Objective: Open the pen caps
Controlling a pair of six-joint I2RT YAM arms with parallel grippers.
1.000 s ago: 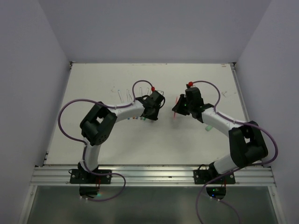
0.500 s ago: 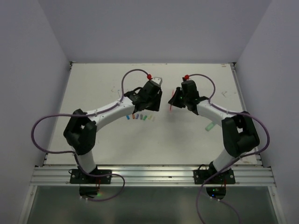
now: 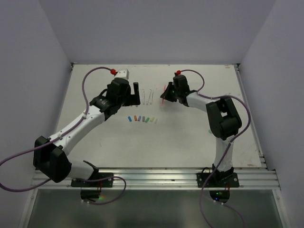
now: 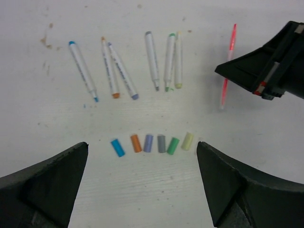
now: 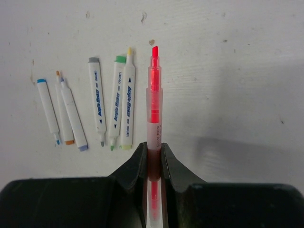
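I will move my right gripper left in the top view, lower it and release the red pen on the bare tabletop [image 5: 140, 102] beside the yellow-tipped pen [image 3: 155, 97].
Several pen caps lie in a row on the white table: blue [image 4: 117, 147], orange [image 4: 136, 143], purple [image 4: 148, 143], grey [image 4: 162, 143], green [image 4: 173, 146], yellowish [image 4: 187, 141]; the top view shows the same row of caps [image 3: 141, 118]. My left gripper [image 4: 142, 185] hangs above them, open and empty. Several uncapped white pens [image 4: 152, 66] lie side by side just beyond the caps. My right gripper [image 5: 153, 156] is shut on a red pen [image 5: 153, 104] whose bare tip points away, just right of the white pens [image 5: 100, 107].
The two grippers are close together at the far middle of the table, left gripper [image 3: 118, 97] and right gripper [image 3: 166, 95]. Purple cables loop above both arms. Grey walls enclose the table on three sides.
My left gripper has opened wide and swung left and towards the far side. My right gripper has carried the red pen farther back and left, still shut on it.
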